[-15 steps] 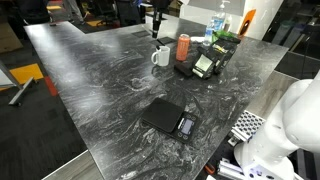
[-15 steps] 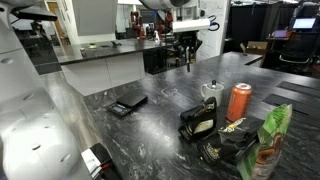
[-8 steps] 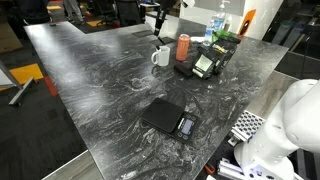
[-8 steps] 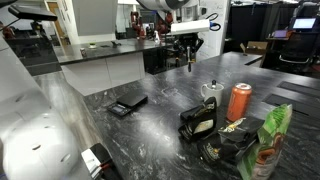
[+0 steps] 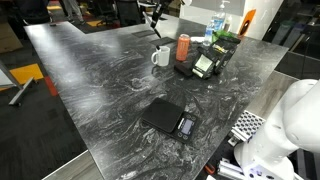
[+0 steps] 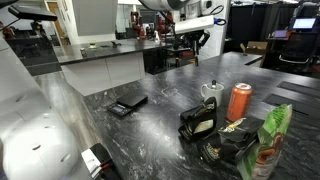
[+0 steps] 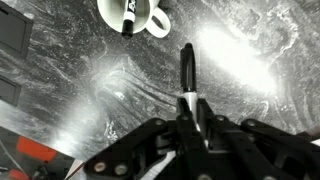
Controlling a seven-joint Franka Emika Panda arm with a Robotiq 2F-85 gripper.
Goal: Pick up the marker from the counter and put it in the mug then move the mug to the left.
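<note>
My gripper is above the mug, which stands toward the wrist view's top. My gripper needs to move over the white mug's opening [image 7: 116, 9] next and go down to release the marker [image 7: 187, 68].
My gripper [image 7: 190, 112] is shut on a slim marker [image 7: 187, 68], black with a pale barrel, that sticks out from the jaws over the dark veined counter [image 7: 250, 60]. The white mug [image 7: 108, 12] sits apart at the top edge of the wrist view, with another dark pen-like stick [image 7: 130, 18] lying in it. In both exterior views the gripper [image 5: 152, 12] [image 6: 203, 36] hangs well above the counter [image 5: 100, 80] [image 6: 160, 125], beyond the mug [image 5: 161, 56] [image 6: 210, 90].
A red-orange can [image 5: 183, 47] [image 6: 239, 101] stands right beside the mug. Black packets [image 5: 205, 63] [image 6: 200, 122] and a green bag [image 6: 271, 140] lie near it. A flat black scale [image 5: 166, 118] [image 6: 127, 105] lies nearer the counter's edge.
My gripper has risen and shifted sideways with the marker held in it. The mug, can and scale have not moved.
</note>
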